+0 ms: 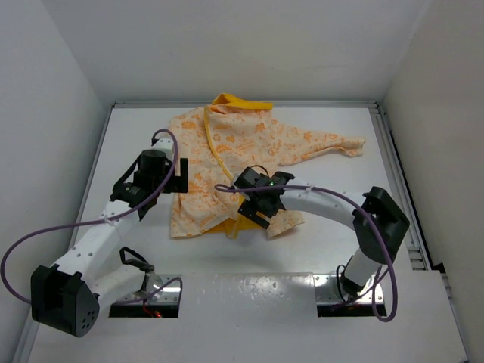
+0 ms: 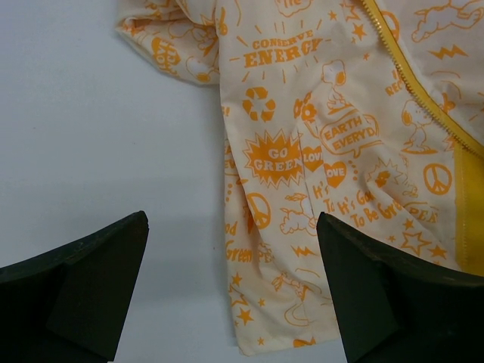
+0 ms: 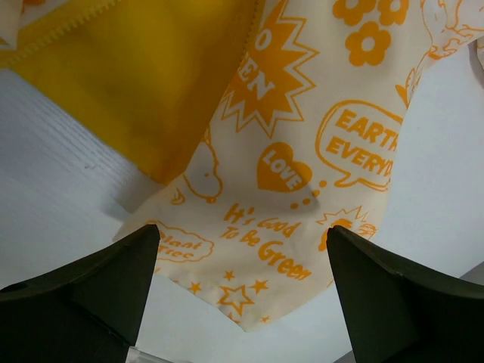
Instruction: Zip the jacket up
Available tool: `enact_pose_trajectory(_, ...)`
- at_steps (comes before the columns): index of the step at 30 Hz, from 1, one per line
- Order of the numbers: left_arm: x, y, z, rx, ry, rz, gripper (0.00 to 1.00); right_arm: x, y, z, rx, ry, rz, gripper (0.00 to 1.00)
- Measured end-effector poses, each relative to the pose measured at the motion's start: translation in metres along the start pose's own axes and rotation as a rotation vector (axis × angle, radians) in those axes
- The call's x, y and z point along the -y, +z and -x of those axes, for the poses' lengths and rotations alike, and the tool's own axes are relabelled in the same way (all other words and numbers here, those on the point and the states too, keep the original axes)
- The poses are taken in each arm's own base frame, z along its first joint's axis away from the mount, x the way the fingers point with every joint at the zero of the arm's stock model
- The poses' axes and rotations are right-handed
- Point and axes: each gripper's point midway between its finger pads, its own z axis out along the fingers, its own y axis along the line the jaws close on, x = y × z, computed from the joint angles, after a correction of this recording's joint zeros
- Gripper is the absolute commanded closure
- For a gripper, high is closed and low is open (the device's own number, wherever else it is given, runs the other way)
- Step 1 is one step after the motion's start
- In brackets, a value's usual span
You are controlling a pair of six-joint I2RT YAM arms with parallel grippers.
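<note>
My right gripper is above the jacket's front edge beside the yellow lining, whose color marks that edge, and next it will lower its open fingers onto it.
The jacket (image 1: pixel 227 155) lies flat on the white table, cream with orange print, its yellow hood (image 1: pixel 236 101) at the far side and one sleeve (image 1: pixel 333 144) stretched right. Its front is open, and the yellow zipper edge (image 2: pixel 412 83) runs diagonally. My left gripper (image 1: pixel 178 178) is open just above the jacket's left lower panel (image 2: pixel 302 166), holding nothing. My right gripper (image 1: pixel 255 213) is open above the right panel's bottom corner (image 3: pixel 280 249), beside the exposed yellow lining (image 3: pixel 144 76), also holding nothing.
White walls close in the table (image 1: pixel 136 136) on the left, back and right. Purple cables (image 1: pixel 45 234) loop from both arms. The near edge has a raised white plate (image 1: pixel 249 291) with two cut-outs at the arm bases.
</note>
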Motion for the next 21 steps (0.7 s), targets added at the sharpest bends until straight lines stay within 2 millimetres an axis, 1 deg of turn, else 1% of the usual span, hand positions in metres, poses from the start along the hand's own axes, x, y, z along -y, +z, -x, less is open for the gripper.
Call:
enact_pose_trajectory(4,-0.001,0.0,0.0,0.001,-0.003,0.007,0.0,-0.004,0.001,0.006,0.0,0.032,-0.031,0.1)
enact_pose_trajectory(6,-0.002,0.0,0.001,0.003,-0.008,0.013,0.0,-0.005,0.003,0.009,-0.006,0.053,-0.041,0.13)
enact_pose_trajectory(7,-0.003,0.0,0.001,0.004,-0.011,0.018,0.0,-0.005,0.005,0.011,-0.011,0.06,-0.045,0.13)
enact_pose_trajectory(8,-0.003,0.0,0.001,0.005,-0.012,0.023,0.0,-0.006,0.007,0.013,-0.016,0.07,-0.05,0.13)
enact_pose_trajectory(11,-0.006,0.0,0.001,0.007,-0.016,0.037,0.0,-0.009,0.018,0.016,-0.049,0.096,-0.052,0.17)
enact_pose_trajectory(13,-0.007,0.0,0.002,0.008,-0.019,0.045,0.0,-0.011,0.026,0.011,-0.077,0.107,-0.053,0.23)
enact_pose_trajectory(15,-0.009,0.0,0.002,0.01,-0.018,0.053,0.0,-0.011,0.03,0.007,-0.099,0.114,-0.056,0.35)
enact_pose_trajectory(17,-0.009,0.0,0.002,0.011,-0.016,0.056,0.0,-0.008,0.034,0.002,-0.118,0.132,-0.055,0.58)
enact_pose_trajectory(18,-0.009,0.0,0.002,0.011,-0.013,0.056,0.0,-0.004,0.035,-0.001,-0.13,0.147,-0.054,0.77)
enact_pose_trajectory(21,-0.005,-0.001,0.002,0.012,0.017,0.019,0.0,0.009,0.041,-0.018,-0.159,0.207,-0.028,1.0)
